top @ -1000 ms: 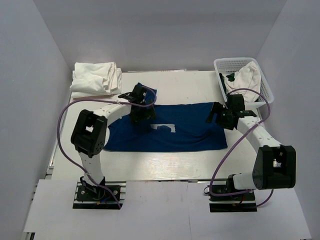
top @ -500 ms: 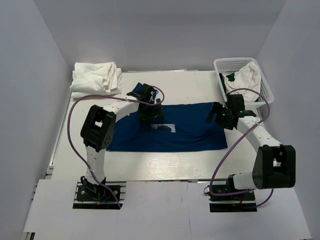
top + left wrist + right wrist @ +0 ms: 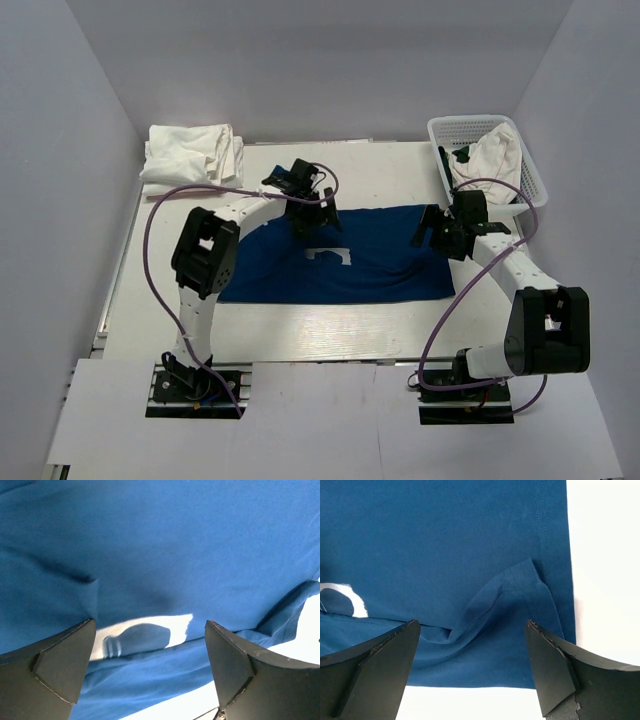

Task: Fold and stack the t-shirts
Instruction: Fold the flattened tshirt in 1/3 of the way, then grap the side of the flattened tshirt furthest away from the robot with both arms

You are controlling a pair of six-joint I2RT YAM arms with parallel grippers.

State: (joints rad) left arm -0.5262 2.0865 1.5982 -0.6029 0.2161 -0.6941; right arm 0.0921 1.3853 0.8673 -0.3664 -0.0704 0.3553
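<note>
The far sleeve of the t-shirt sticks out past the t-shirt's far edge, so my left gripper will next move outward and to the left in the top view, then go down onto the sleeve.
The dark navy t-shirt (image 3: 370, 270) lies spread across the middle of the table, its pale print (image 3: 328, 257) facing up. My left gripper (image 3: 312, 215) is open and empty over the shirt's far edge. In the left wrist view (image 3: 150, 672) it hangs above blue folds (image 3: 165, 545) and the print (image 3: 145, 632). My right gripper (image 3: 440, 232) is open and empty over the shirt's right end. In the right wrist view (image 3: 472, 672) a folded-in sleeve (image 3: 515, 587) and the hem lie between its jaws. Plain white t-shirts (image 3: 192, 155) are piled at the back left.
A white lattice basket (image 3: 480, 121) stands at the back right with a white tee (image 3: 492, 150) and something dark inside. The white table (image 3: 380, 170) shows bare behind and in front of the navy shirt. Walls close in on the left, back and right.
My left gripper has moved right along the shirt's far edge. The blue flap that stuck out at the back left still sticks out. The right arm has barely moved.
</note>
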